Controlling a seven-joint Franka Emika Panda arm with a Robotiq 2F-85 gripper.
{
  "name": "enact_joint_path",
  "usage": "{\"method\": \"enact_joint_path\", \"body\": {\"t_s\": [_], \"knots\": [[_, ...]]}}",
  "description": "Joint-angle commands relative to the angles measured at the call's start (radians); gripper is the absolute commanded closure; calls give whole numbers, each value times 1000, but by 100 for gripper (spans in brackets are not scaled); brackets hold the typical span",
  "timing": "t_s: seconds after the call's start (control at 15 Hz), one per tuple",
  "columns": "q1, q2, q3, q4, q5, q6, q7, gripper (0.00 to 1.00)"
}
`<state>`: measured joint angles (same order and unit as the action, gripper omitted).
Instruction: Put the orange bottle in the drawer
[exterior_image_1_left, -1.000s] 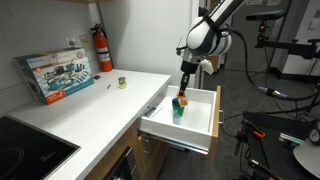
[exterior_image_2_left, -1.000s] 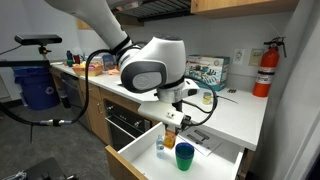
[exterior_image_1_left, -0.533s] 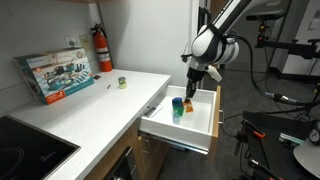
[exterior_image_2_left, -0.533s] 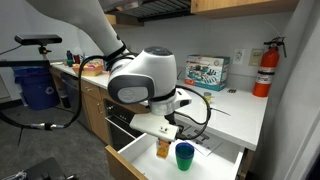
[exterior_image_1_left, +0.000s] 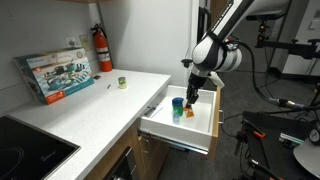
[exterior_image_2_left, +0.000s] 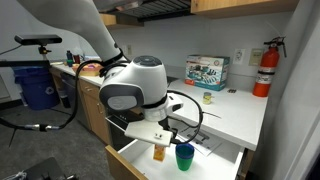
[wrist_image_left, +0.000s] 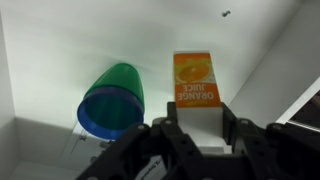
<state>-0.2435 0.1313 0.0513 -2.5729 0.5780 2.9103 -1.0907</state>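
Note:
The bottom of the drawer below my gripper looks bare, so my gripper should go down beside the teal-green cup next and let go of the orange juice carton there.
The orange carton is small, orange with a pale top, and labelled "orange juice". My gripper is shut on its pale end, one finger on each side. In both exterior views the gripper reaches down into the open white drawer. It holds the carton low over the drawer floor, next to a teal-green cup. I cannot tell whether the carton touches the floor.
On the white counter are a small yellow-green object, a printed box and a red fire extinguisher. A black stovetop sits at the near end.
The arm has moved further out along the drawer and lowered, carrying the orange carton down into the drawer beside the teal-green cup. The grip has not changed.

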Motion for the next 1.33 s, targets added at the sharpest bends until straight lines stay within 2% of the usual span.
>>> {"method": "enact_joint_path", "body": {"t_s": [0.0,0.6,1.0,1.07,1.13,1.27], "knots": [[-11,37,26,1,52,67,-80,82],[-29,146,79,11,52,214,-105,82],[-61,150,117,15,46,222,-97,82],[-64,152,116,15,43,220,-94,32],[-68,154,116,15,41,222,-95,31],[-76,158,115,15,37,224,-97,18]]}}
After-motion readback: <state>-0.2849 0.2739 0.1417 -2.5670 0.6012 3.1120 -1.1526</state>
